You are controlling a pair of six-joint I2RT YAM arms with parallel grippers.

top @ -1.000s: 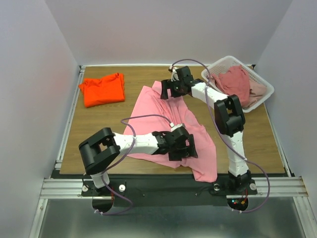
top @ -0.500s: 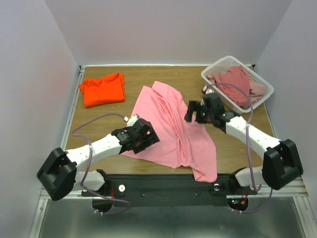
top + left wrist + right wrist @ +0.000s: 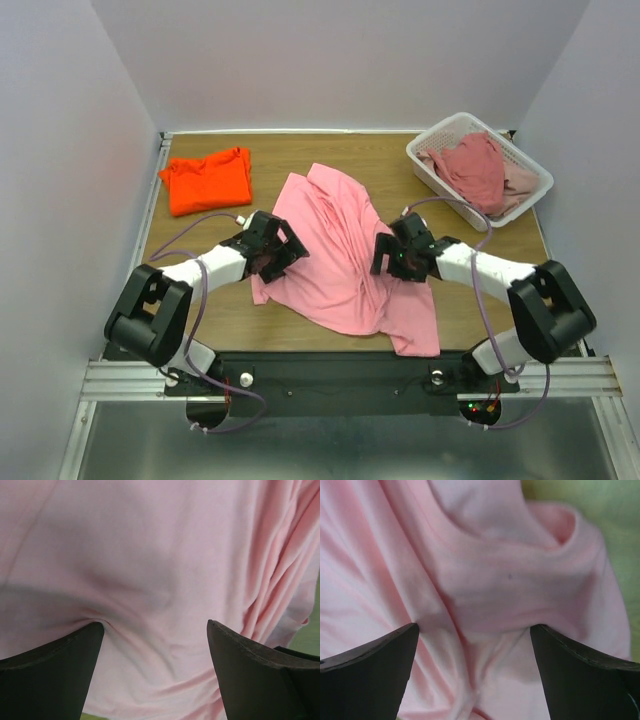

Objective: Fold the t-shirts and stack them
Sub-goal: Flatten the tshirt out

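Next, my left gripper travels left in the top view and back onto the hem's near corner (image 3: 259,296), because its open fingers stand inside the shirt's edge.
A light pink t-shirt (image 3: 345,250) lies crumpled and spread in the middle of the wooden table. My left gripper (image 3: 280,250) is down on its left edge, open, with pink cloth (image 3: 150,570) between the fingers (image 3: 50,670). My right gripper (image 3: 390,257) is down on the shirt's right part, open, its fingers (image 3: 585,675) pressed into a bunched fold (image 3: 510,595). An orange t-shirt (image 3: 207,180) lies folded at the far left. A dusty rose shirt (image 3: 470,165) and a pale pink one (image 3: 517,180) lie in the basket.
The white slatted basket (image 3: 432,134) stands at the back right corner. A metal rail (image 3: 140,250) runs along the table's left edge. Bare wood (image 3: 200,320) shows at the near left and at the right of the pink shirt.
The left arm swung from the shirt's near edge to its left edge. The right arm drew back from the far edge to the shirt's right middle. The cloth's left side shifted slightly.
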